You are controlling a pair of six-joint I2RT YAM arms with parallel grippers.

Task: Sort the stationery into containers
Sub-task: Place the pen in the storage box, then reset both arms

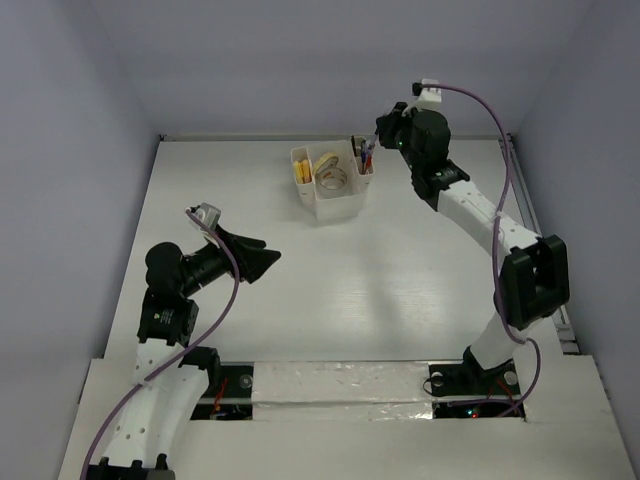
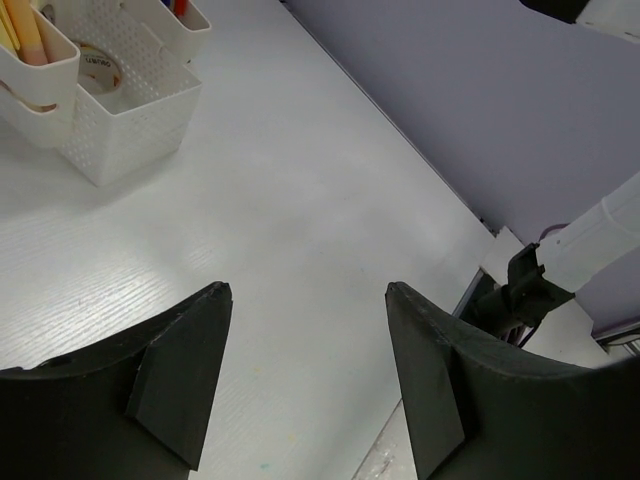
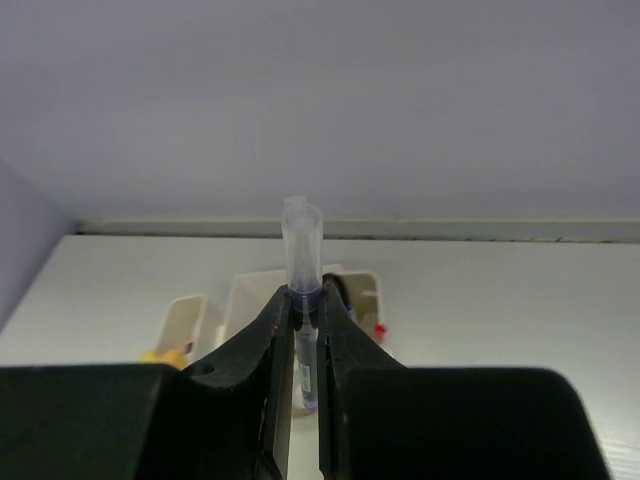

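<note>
My right gripper holds the blue pen. I should lower the pen into the organizer's pen section next.
The white organizer (image 1: 330,205) stands at the back of the table. Yellow sticks (image 1: 302,171) fill its left compartment, tape rolls (image 1: 333,179) lie in the middle one, and pens (image 1: 364,163) stand in the right one. My right gripper (image 3: 303,312) is shut on a blue pen with a clear cap (image 3: 302,240), held upright over the organizer's (image 3: 243,292) right side; in the top view this gripper (image 1: 371,147) hangs just above that compartment. My left gripper (image 2: 308,292) is open and holds nothing, above bare table in front of the organizer (image 2: 120,120); the top view shows it (image 1: 268,250) at mid-left.
The right arm's base and cables (image 2: 520,292) sit at the table's near right edge. Grey walls close the table at the back and both sides. A taped strip (image 1: 340,385) runs along the near edge between the arm bases.
</note>
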